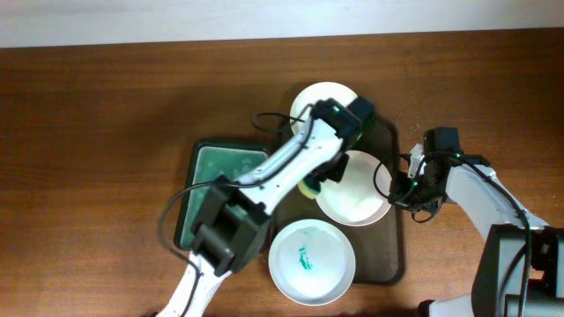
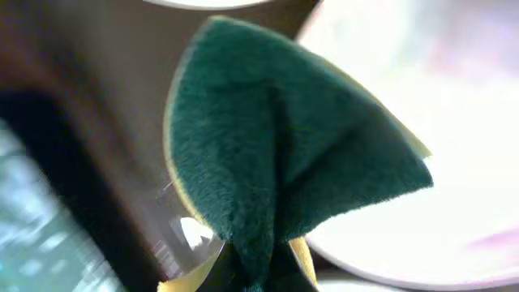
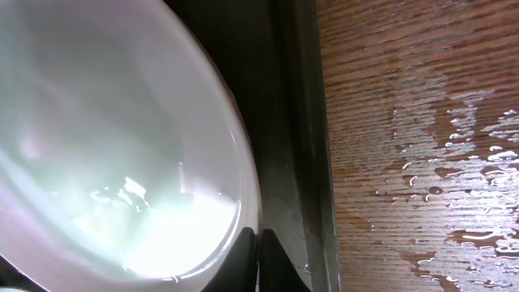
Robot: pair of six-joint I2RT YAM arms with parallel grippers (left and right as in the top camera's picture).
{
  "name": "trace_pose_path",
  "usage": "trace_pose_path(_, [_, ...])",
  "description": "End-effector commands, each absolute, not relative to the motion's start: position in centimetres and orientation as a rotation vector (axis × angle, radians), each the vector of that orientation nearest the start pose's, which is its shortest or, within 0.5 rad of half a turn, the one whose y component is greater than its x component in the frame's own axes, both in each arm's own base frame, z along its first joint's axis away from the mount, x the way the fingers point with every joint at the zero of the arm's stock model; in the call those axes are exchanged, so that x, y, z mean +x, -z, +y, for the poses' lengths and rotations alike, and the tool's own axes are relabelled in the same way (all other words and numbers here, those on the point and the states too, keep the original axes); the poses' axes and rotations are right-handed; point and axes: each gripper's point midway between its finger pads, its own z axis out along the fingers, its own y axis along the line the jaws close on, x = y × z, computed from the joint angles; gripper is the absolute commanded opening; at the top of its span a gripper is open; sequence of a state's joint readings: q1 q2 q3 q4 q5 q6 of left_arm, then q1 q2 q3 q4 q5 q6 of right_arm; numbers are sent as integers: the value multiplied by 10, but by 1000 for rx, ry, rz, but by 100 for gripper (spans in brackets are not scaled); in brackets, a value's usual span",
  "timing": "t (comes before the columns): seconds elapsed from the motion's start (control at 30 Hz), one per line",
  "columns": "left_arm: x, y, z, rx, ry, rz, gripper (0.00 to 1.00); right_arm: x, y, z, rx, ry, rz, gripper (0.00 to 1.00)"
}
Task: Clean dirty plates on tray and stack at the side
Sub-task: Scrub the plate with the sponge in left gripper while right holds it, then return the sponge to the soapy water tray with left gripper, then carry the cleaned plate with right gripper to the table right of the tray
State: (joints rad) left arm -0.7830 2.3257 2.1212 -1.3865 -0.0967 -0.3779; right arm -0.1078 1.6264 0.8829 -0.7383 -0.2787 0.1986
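Observation:
The sponge should go down into the green tub holding wash water (image 1: 227, 174) next, after my left gripper swings off the middle plate (image 1: 357, 189), to the left in the overhead view.
The dark tray (image 1: 392, 255) holds three white plates. The near plate (image 1: 311, 258) has a green smear in its middle. My right gripper (image 1: 394, 189) is shut on the right rim of the middle plate (image 1: 357, 189), and its inside looks wet and white in the right wrist view (image 3: 105, 138). A third plate (image 1: 324, 99) lies at the tray's far edge, partly hidden by my left arm. My left gripper (image 1: 319, 179) is shut on the folded green and yellow sponge (image 2: 284, 146) at the middle plate's left rim (image 2: 422, 89).
The green tub (image 1: 225, 167) stands left of the tray, under my left arm. Water drops lie on the wooden table (image 3: 438, 162) right of the tray's rim (image 3: 304, 122). The right arm's base sits at the bottom right.

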Motion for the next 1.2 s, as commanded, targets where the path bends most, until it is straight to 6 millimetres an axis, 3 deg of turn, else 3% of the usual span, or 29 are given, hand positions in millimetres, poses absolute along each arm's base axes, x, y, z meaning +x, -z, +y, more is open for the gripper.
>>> trace_pose_path(0.0, [351,-173,-248,473,-78,2911,0,280,-16,8,444,-359,3012,4])
trace_pose_path(0.07, [356,-180,-197,336,-152,2975,0,283,-16,8,441,-359,3002,4])
trace_pose_path(0.13, [354,-156,-158,234,-236,3080,0,283,-16,8,440,-359,2999,4])
trace_pose_path(0.17, [354,-127,-137,162,-263,3137,0,283,-16,8,440,-359,2999,4])
trace_pose_path(0.27, [335,-66,-113,-6,-114,3280,0,281,-16,8,443,-359,3009,4])
trace_pose_path(0.33, [319,-46,-94,-94,-45,3256,0,280,-16,8,444,-359,3012,4])
trace_pose_path(0.37, [318,-45,-94,-106,32,3179,8,281,-16,8,444,-359,3009,5])
trace_pose_path(0.4, [321,-46,-97,-94,75,3113,31,282,-16,8,443,-359,3005,12])
trace_pose_path(0.43, [321,-43,-98,-87,79,3100,39,285,-17,8,437,-359,2990,13])
trace_pose_path(0.5, [321,-45,-99,-86,84,3096,46,296,-18,7,422,-356,2946,15])
trace_pose_path(0.53, [321,-48,-100,-85,102,3089,50,297,-18,7,422,-360,2945,7])
trace_pose_path(0.57, [321,-56,-103,-83,130,3072,60,293,-19,12,423,-401,2956,4])
trace_pose_path(0.6, [320,-67,-103,-81,141,3047,63,293,-20,14,419,-422,2957,4])
trace_pose_path(0.63, [321,-82,-103,-78,158,3007,89,294,-24,14,412,-423,2946,4])
trace_pose_path(0.67, [321,-92,-103,-76,170,2979,100,298,-34,14,400,-419,2910,4])
trace_pose_path(0.73, [321,-93,-103,-76,171,2974,100,298,-31,11,404,-392,2915,14])
trace_pose_path(0.87, [321,-93,-103,-77,171,2974,100,292,2,15,429,-431,2996,15])
trace_pose_path(0.9, [321,-93,-103,-77,171,2974,100,292,8,16,432,-434,3004,14])
trace_pose_path(0.93, [321,-93,-103,-76,171,2974,100,298,8,15,428,-433,2991,4])
trace_pose_path(1.0, [321,-93,-103,-76,171,2974,100,303,-12,13,421,-419,2969,4])
trace_pose_path(1.07, [321,-93,-103,-76,171,2974,100,300,-67,-4,398,-198,2899,4])
trace_pose_path(1.17, [321,-93,-103,-76,171,2974,100,293,-124,-15,405,155,2700,4])
